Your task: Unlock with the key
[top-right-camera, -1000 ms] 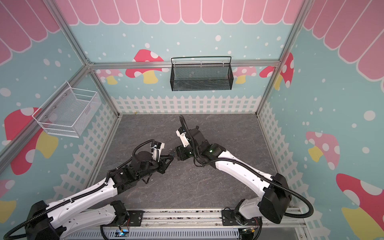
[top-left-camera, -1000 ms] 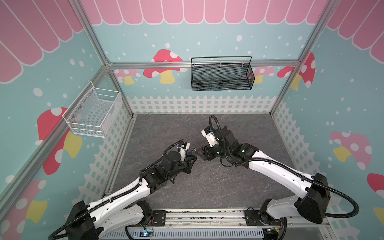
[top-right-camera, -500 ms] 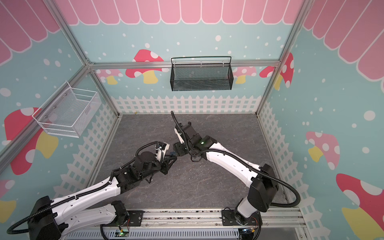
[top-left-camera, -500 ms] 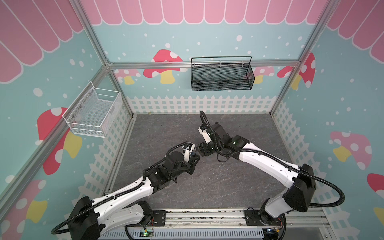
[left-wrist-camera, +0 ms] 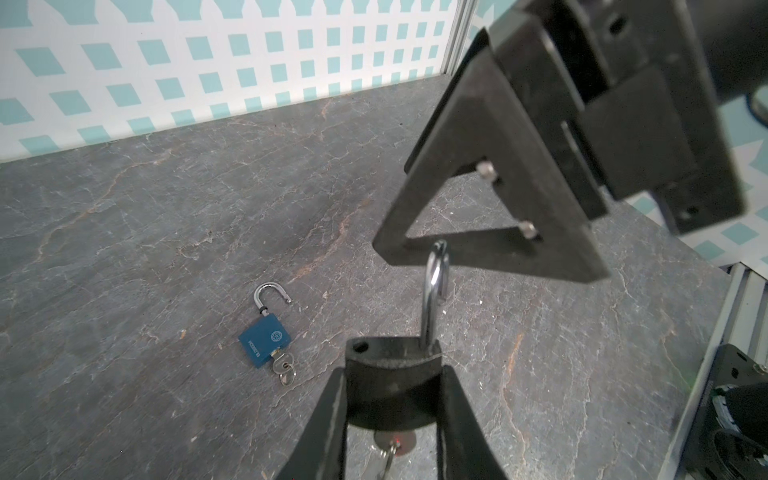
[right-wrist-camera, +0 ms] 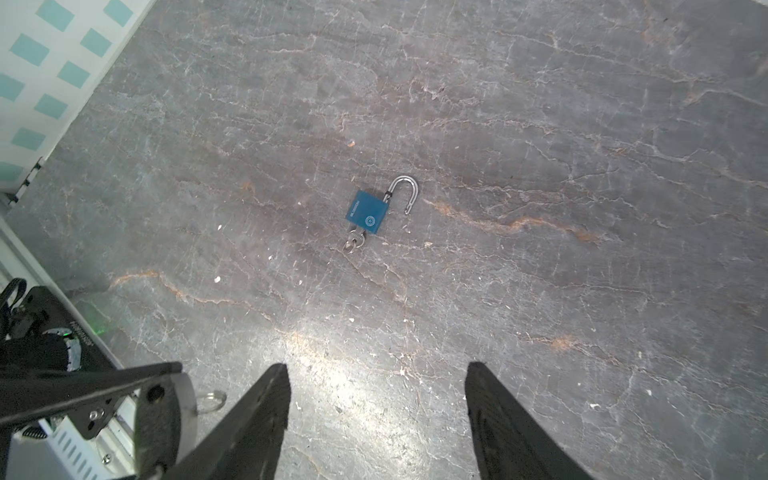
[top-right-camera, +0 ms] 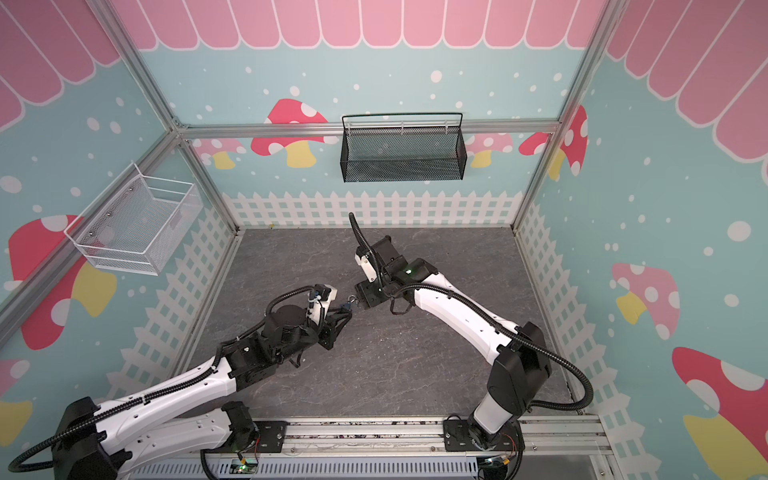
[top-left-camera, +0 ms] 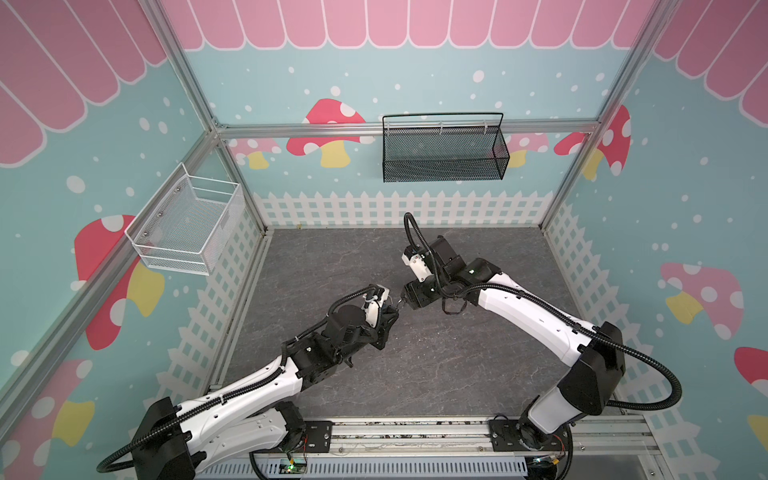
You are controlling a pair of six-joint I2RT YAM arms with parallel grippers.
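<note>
My left gripper should next go down, fingers tilting toward the floor, to bare floor near the blue padlock and release, as the dark padlock's shackle is open.
My left gripper (left-wrist-camera: 392,374) is shut on a dark padlock (left-wrist-camera: 390,361), held above the floor. Its steel shackle (left-wrist-camera: 432,291) stands up, and one shackle hole in the body shows empty. The key (left-wrist-camera: 392,442) hangs from the underside with its ring. My right gripper (right-wrist-camera: 378,368) is open with nothing between its fingers. One of its fingers (left-wrist-camera: 457,137) hangs just over the shackle's top. In both top views the left gripper (top-left-camera: 390,309) and the right gripper (top-left-camera: 405,297) meet tip to tip at mid-floor.
A blue padlock (right-wrist-camera: 368,212) lies flat on the grey stone floor (right-wrist-camera: 582,124) with its shackle open and a key in it. It also shows in the left wrist view, blue padlock (left-wrist-camera: 266,338). A black mesh basket (top-left-camera: 442,151) and a white basket (top-left-camera: 187,226) hang on the walls.
The right arm's wrist has swung toward the rear and back, staying by the held padlock, and its jaws have spread slightly. The left gripper keeps its hold.
</note>
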